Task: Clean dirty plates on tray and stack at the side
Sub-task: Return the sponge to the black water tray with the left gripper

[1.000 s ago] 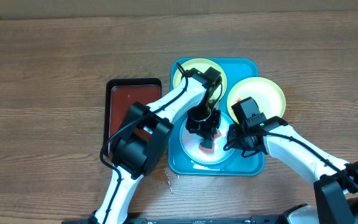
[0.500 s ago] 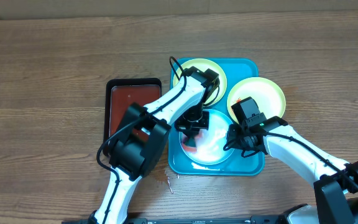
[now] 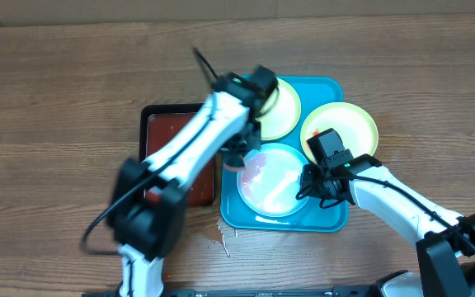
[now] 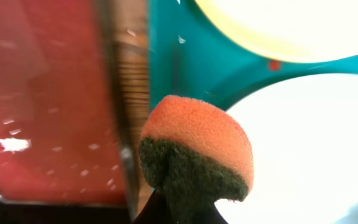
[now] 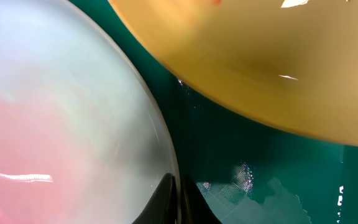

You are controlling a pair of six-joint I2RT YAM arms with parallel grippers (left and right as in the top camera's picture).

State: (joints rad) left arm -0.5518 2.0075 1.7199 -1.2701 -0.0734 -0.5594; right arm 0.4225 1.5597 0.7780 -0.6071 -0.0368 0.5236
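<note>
The sponge [image 4: 197, 146] goes left in the overhead view and down onto the dark red tray's bottom next with my left gripper, since there is open room.
The turquoise tray [image 3: 335, 216] holds two pale yellow-green plates and a white one: one back left [image 3: 283, 109], one at the right [image 3: 341, 128], the white one at the front [image 3: 275, 183] with a wet pinkish sheen. My left gripper [image 3: 236, 158] is shut on an orange and dark green sponge [image 4: 197, 146], held over the tray's left rim [image 4: 185, 62] beside the front plate [image 4: 316, 149]. My right gripper [image 3: 308, 186] is shut on the front plate's right rim [image 5: 61, 118], with one finger on each side [image 5: 179, 200]. The right plate [image 5: 260, 62] lies just beyond it.
A black-rimmed dark red tray [image 3: 159, 136] lies left of the turquoise tray, and also shows in the left wrist view [image 4: 42, 112]. A small streak of spilled liquid [image 3: 223, 238] lies on the wooden table by the tray's front left corner.
My left arm has swept the sponge from the middle of the front plate to the left, to the tray's left rim. The right arm has not moved.
</note>
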